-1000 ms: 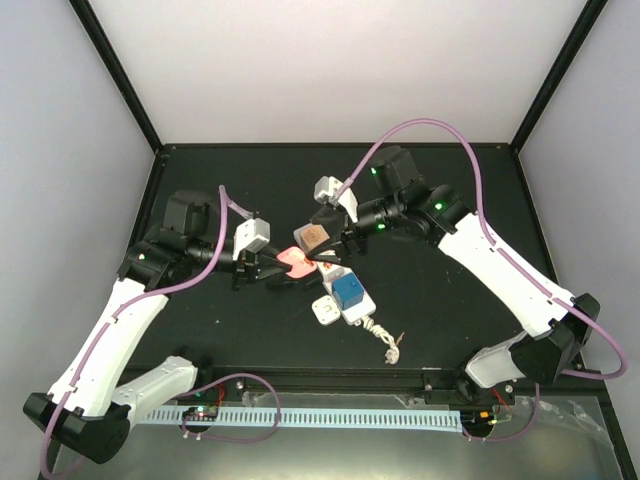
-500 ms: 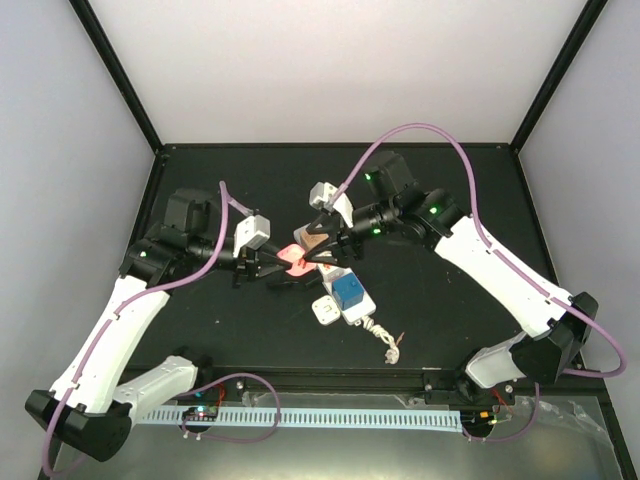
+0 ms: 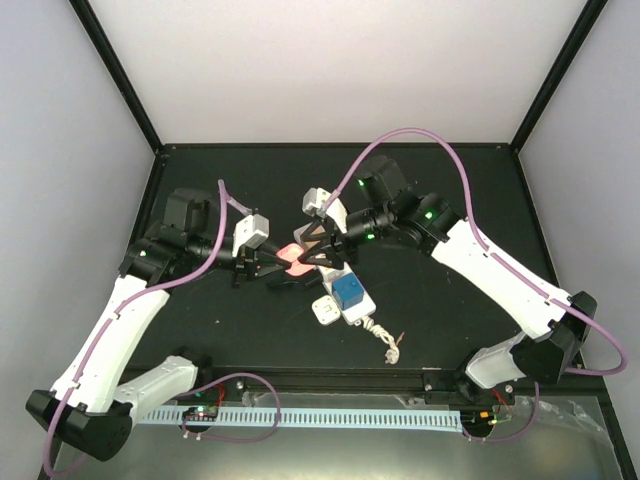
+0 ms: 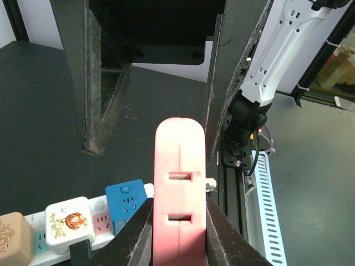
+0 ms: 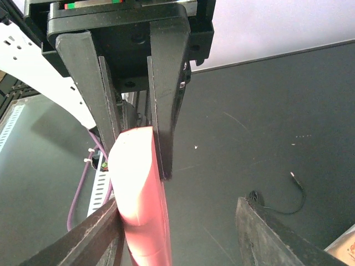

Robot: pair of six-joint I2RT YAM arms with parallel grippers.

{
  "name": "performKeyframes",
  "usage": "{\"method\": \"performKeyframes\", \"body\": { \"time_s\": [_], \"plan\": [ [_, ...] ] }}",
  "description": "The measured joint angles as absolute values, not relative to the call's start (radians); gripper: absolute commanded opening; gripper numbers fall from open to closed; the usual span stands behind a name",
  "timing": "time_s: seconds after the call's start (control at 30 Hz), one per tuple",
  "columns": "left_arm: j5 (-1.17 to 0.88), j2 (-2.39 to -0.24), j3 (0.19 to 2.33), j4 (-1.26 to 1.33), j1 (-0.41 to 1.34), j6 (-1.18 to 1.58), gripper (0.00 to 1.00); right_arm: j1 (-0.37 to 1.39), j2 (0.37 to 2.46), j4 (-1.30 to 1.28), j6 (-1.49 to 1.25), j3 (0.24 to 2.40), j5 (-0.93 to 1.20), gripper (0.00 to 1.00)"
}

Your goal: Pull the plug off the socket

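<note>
I will next swing my left gripper to its left in the top view and down, and let go of the plug on the open tabletop below, away from the power strip.
A pink plug [image 4: 179, 188] with two slots in its face sits between the fingers of my left gripper [image 4: 178, 235], which is shut on it. In the top view the plug [image 3: 293, 259] is just left of the socket [image 3: 326, 312], a white power strip; whether it still touches the strip is hidden. My right gripper [image 5: 175, 213] straddles the same pink plug [image 5: 138, 183]. Its left finger [image 5: 83, 235] is against the plug, the right finger [image 5: 266, 233] stands well apart. The right gripper [image 3: 315, 250] meets the left gripper [image 3: 275, 262] over the strip.
On the strip [image 4: 102, 221] stand a blue cube adapter [image 4: 126, 202], a white cube with a tiger picture [image 4: 66, 221] and a brown cube [image 4: 8, 244]. A bundled white cord [image 3: 385, 340] trails from the strip toward the table's front rail [image 3: 330, 415].
The right gripper has moved left onto the pink plug and its jaws have narrowed around it. The left arm and the plug have stayed put.
</note>
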State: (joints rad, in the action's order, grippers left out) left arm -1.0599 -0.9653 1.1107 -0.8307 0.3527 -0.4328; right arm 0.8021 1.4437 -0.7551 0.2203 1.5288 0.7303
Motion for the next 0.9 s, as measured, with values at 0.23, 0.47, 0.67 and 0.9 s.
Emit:
{"method": "performKeyframes", "body": {
  "time_s": [0.23,0.47,0.67,0.9],
  "plan": [
    [-1.063,-0.972,1.111,-0.831,0.344,-0.433,0.1,0.813,1.444,-0.749,0.211,1.529,0.698,0.51],
    [-1.063,-0.978,1.111,-0.833,0.339,-0.433,0.11,0.833,1.449,-0.744,0.211,1.529,0.651,0.52],
    [-1.061,-0.978,1.111,-0.833,0.339,-0.432,0.11,0.852,1.465,-0.738,0.213,1.529,0.63,0.6],
    [-1.032,-0.961,1.098,-0.814,0.343,-0.411,0.1,0.843,1.467,-0.742,0.255,1.529,0.62,0.85]
  ]
}}
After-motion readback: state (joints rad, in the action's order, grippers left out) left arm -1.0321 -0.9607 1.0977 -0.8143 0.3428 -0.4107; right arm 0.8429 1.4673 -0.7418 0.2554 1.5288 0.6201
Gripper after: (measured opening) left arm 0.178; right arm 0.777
